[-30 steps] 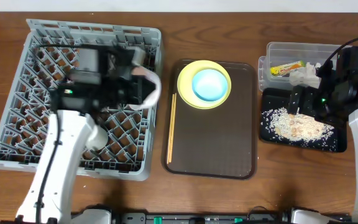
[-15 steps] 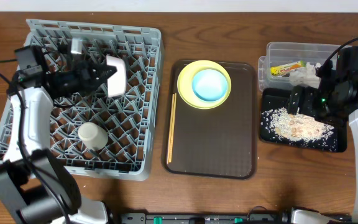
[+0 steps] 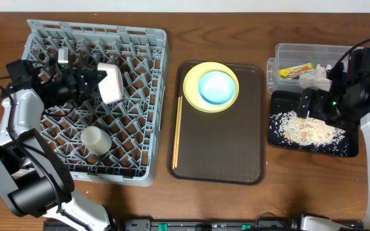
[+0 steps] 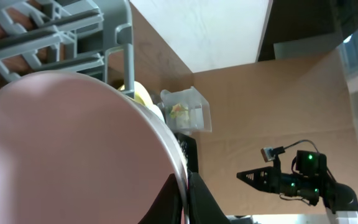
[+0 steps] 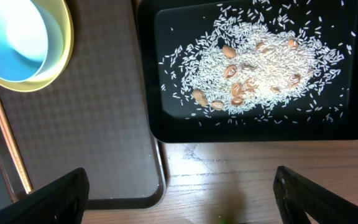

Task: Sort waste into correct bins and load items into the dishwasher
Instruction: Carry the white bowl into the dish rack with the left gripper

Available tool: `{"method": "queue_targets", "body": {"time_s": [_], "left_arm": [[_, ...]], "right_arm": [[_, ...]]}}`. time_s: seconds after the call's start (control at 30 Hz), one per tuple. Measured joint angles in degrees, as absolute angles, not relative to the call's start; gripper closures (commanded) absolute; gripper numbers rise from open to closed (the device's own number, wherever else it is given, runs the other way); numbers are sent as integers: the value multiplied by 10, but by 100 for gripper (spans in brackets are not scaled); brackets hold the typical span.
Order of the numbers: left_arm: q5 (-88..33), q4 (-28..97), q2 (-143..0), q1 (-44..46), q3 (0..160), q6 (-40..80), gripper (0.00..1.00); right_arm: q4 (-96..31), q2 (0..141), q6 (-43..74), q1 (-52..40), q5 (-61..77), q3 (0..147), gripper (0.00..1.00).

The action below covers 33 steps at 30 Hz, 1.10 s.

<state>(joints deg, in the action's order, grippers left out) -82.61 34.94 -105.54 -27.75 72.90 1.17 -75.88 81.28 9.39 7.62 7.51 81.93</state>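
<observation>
My left gripper holds the bowl over the empty rack wires, so next it will go down slightly to them and let go of the bowl's rim.
My left gripper (image 3: 97, 83) is shut on the rim of the pale pink-white bowl (image 3: 112, 83) and holds it tilted on edge over the back of the grey dish rack (image 3: 148, 144). In the left wrist view the bowl (image 4: 61, 149) fills the lower left of the frame, with the jaws (image 4: 185, 196) pinching its rim. A white cup (image 3: 96, 141) lies in the rack. The yellow plate (image 3: 193, 95) with the light blue bowl (image 3: 217, 86) on it and the chopsticks (image 3: 177, 131) rest on the brown tray. My right gripper (image 3: 313, 106) is open and empty above the black tray (image 3: 345, 149) of rice scraps (image 3: 307, 128).
The clear tub (image 3: 288, 51) at the back right holds the snack wrapper (image 3: 297, 69) and the napkin (image 3: 313, 78). The brown serving tray (image 3: 236, 147) lies between the rack and the bins. The right wrist view shows the black tray (image 5: 166, 124), rice (image 5: 260, 68) and blue bowl (image 5: 17, 37).
My left arm has swung left and carried the pink-white bowl from the rack's right side to its back middle part. The right arm has not moved.
</observation>
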Motion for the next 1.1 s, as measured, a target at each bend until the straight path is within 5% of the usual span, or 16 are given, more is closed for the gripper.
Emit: {"method": "queue_targets", "body": {"time_s": [0.27,0.37,0.53,0.9,1.1], "left_arm": [[-781,410,-1054,-316,730,12,88],[-746,425,-1054,-337,730,11,60],[-690,448,-1057,-369,727,15,36],[-638,448,-959,-367,725,35,22],[-509,432,-801,-255,726,56,13]], "right_arm": [[-761,813,94,76,75,819,7],[-761,813,94,76,75,819,7],[-761,813,94,76,75,819,7],[-762,813,94,76,75,819,6],[-761,813,93,76,67,819,3]]}}
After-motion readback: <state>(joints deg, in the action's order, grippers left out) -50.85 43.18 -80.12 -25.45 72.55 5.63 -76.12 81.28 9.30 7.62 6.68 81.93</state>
